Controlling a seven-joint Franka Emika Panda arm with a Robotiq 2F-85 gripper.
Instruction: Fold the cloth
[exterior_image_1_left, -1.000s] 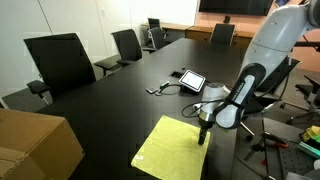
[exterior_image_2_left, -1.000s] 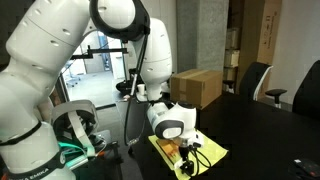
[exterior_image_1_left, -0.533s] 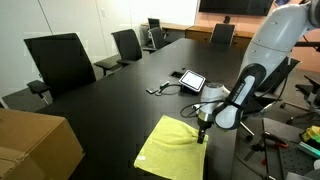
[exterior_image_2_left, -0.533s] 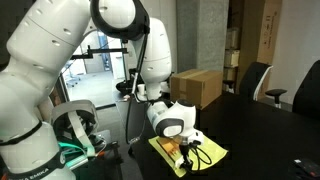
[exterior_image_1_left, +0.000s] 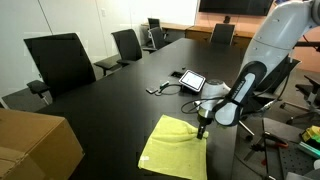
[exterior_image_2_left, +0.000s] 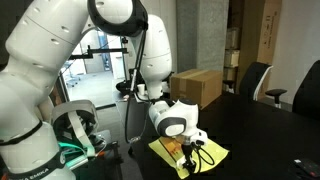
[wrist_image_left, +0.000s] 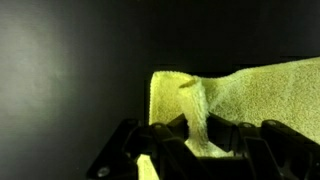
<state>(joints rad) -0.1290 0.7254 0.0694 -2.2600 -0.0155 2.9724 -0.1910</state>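
Note:
My gripper rises with the pinched corner next, since the rest still lies unfolded. It then carries the corner outward over the lime cloth's far side (exterior_image_1_left: 160, 129) and releases it there.
The lime cloth (exterior_image_1_left: 172, 146) lies on the black table (exterior_image_1_left: 110, 100) near its edge, seen in both exterior views, with the cloth (exterior_image_2_left: 205, 154) partly behind the arm in one. My gripper (exterior_image_1_left: 203, 127) stands over the cloth's corner next to the robot. In the wrist view the gripper (wrist_image_left: 197, 128) is shut on a pinched ridge of the cloth (wrist_image_left: 255, 95), which rises between the dark fingers (wrist_image_left: 170, 135). The rest of the fabric spreads flat to the right in that view.
A cardboard box (exterior_image_1_left: 35, 145) sits at the near table corner, and a tablet (exterior_image_1_left: 191, 80) with cables (exterior_image_1_left: 165, 89) lies further back. Black office chairs (exterior_image_1_left: 60, 62) line the far side. The same box (exterior_image_2_left: 198, 87) stands behind the arm in the other exterior view.
The jaws have closed on the cloth's corner and pinched it up into a ridge. The cloth has shifted a little and its edge is drawn up toward the gripper.

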